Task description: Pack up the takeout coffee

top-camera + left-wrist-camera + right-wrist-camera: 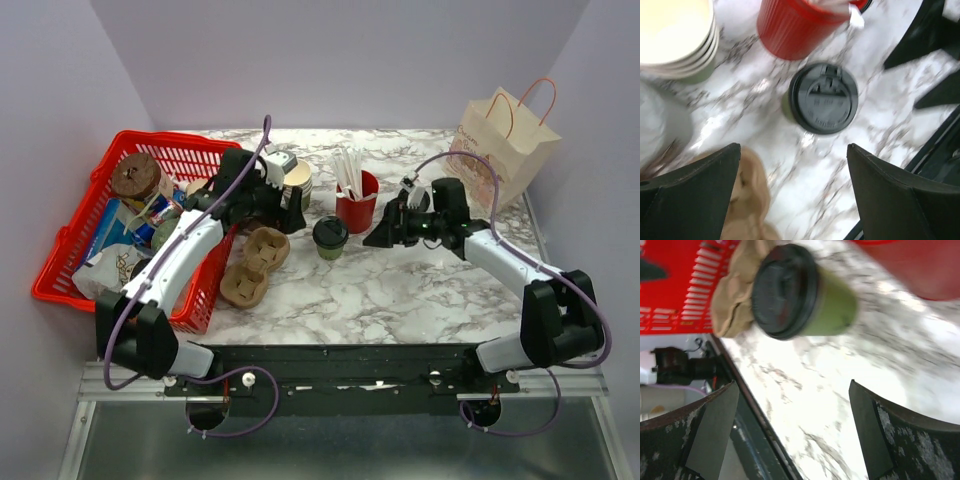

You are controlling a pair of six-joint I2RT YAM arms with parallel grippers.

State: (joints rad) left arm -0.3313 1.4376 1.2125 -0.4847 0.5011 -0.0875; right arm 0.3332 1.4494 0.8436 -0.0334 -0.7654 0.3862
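The cup carrier's narrow middle is below my left gripper's open fingertips and nearer my base. My left gripper should move back and down onto it next.
The takeout coffee, an olive-green cup with a black lid, stands upright on the marble table between the two arms. It also shows in the left wrist view and the right wrist view. My left gripper is open and empty, just left of the cup. My right gripper is open and empty, just right of it. Neither touches the cup.
A red cup of white straws stands behind the coffee. A brown cardboard cup carrier lies left of it. Stacked lidless paper cups, a red basket of items at left, and a paper bag at back right.
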